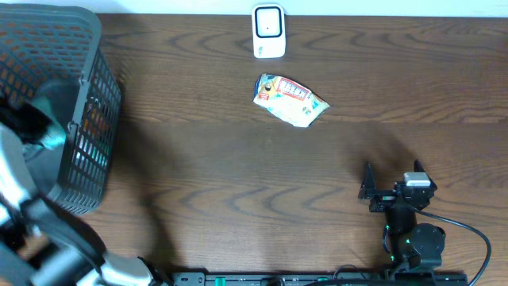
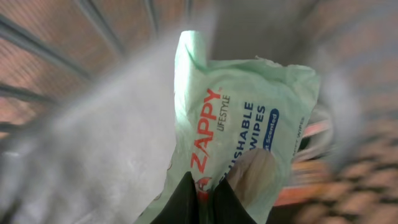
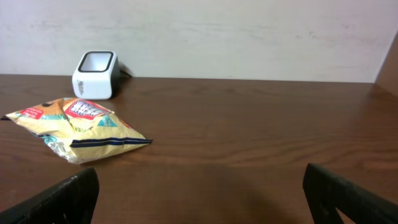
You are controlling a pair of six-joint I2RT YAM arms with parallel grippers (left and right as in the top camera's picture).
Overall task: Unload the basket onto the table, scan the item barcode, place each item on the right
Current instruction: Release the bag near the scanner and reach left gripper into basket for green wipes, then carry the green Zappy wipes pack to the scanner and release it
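I will next move the pack in my left gripper up from the basket (image 1: 87,95), then down onto the tabletop (image 1: 248,112) beside the yellow snack bag and release it there, since that spot is empty.
A pale green pack of Zappy flushable wipes (image 2: 242,124) fills the left wrist view, inside the dark mesh basket (image 1: 87,95) at the table's left. My left gripper (image 2: 202,200) is shut on the pack's lower edge, with the film pinched between its dark fingertips. From overhead, the left gripper (image 1: 33,121) reaches down into the basket. The white barcode scanner (image 1: 268,32) stands at the far middle edge of the table. My right gripper (image 1: 393,176) rests open near the front right, with nothing between its fingers.
A yellow snack bag (image 1: 290,99) lies flat just in front of the scanner, and also shows in the right wrist view (image 3: 74,127) beside the scanner (image 3: 94,74). The basket's wire walls (image 2: 37,43) close in around the left gripper. A pale wall runs behind the table.
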